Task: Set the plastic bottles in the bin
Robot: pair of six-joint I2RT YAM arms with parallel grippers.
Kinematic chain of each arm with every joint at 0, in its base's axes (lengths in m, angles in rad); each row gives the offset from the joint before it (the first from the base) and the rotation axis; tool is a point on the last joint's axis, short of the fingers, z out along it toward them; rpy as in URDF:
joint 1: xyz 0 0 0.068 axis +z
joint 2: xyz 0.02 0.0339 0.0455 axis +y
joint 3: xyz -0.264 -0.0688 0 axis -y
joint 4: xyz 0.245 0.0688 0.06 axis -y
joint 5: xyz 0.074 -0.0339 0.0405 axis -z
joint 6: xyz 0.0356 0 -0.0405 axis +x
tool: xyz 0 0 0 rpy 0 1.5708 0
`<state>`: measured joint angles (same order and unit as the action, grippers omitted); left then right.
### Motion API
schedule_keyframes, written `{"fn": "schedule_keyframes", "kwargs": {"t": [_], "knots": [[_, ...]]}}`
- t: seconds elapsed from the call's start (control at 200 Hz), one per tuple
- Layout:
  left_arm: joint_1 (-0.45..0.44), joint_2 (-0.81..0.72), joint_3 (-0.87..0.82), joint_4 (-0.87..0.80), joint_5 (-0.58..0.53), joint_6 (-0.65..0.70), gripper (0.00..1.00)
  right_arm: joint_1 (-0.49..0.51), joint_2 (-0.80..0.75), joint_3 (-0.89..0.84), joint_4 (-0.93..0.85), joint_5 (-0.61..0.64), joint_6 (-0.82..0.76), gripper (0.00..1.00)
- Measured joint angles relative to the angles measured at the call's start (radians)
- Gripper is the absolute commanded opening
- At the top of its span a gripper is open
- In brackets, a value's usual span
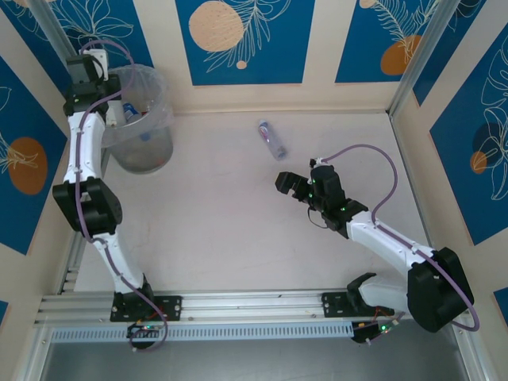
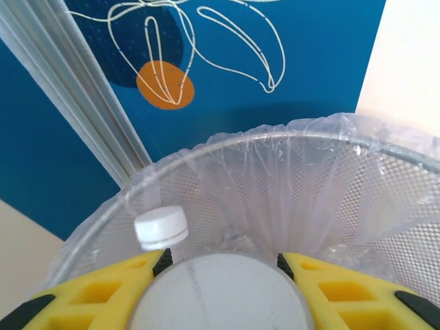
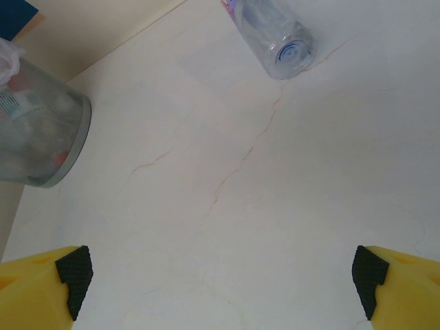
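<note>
My left gripper lowers slightly next, then releases the bottle, since the pale bottle is already within the bin's opening.
My left gripper (image 2: 223, 265) hangs over the bin (image 2: 240, 141), shut on an opaque white bottle (image 2: 220, 295) that fills the gap between the yellow fingers. A white cap (image 2: 161, 228) shows just above the left finger; I cannot tell whether it belongs to the held bottle. From above, the left gripper (image 1: 121, 113) sits at the bin's (image 1: 155, 151) far-left rim, with bottles (image 1: 131, 111) inside. Another bottle (image 1: 271, 139) with a purple label lies on the table at the back middle. My right gripper (image 1: 287, 184) hovers open a little in front of it, and its wrist view shows the bottle (image 3: 275, 34) ahead.
The bin (image 3: 41, 130) stands in the far left corner against the blue and cream walls. The cream tabletop (image 1: 222, 222) runs bare between the arms. A metal rail (image 1: 238, 305) carries both arm bases along the near edge.
</note>
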<state>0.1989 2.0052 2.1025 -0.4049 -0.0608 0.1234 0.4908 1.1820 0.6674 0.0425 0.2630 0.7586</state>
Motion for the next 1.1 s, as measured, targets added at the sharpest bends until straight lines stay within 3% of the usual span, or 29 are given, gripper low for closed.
{"fn": "schedule_keyframes", "kwargs": {"t": [0.27,0.485,0.645,1.1], "knots": [[0.0,0.031,0.018,0.001,-0.012,-0.005,0.47,0.001,0.0,0.0,-0.01,0.0,0.0,1.0],[0.0,0.11,0.082,-0.084,-0.026,-0.013,0.72,0.001,0.0,0.0,-0.011,0.003,0.0,0.99],[0.0,0.17,0.164,-0.157,-0.017,-0.05,0.83,0.006,0.0,0.0,-0.016,0.007,0.0,1.0],[0.0,0.123,0.292,-0.187,0.153,-0.21,0.99,0.002,0.011,0.008,-0.036,0.019,-0.023,1.0]]}}
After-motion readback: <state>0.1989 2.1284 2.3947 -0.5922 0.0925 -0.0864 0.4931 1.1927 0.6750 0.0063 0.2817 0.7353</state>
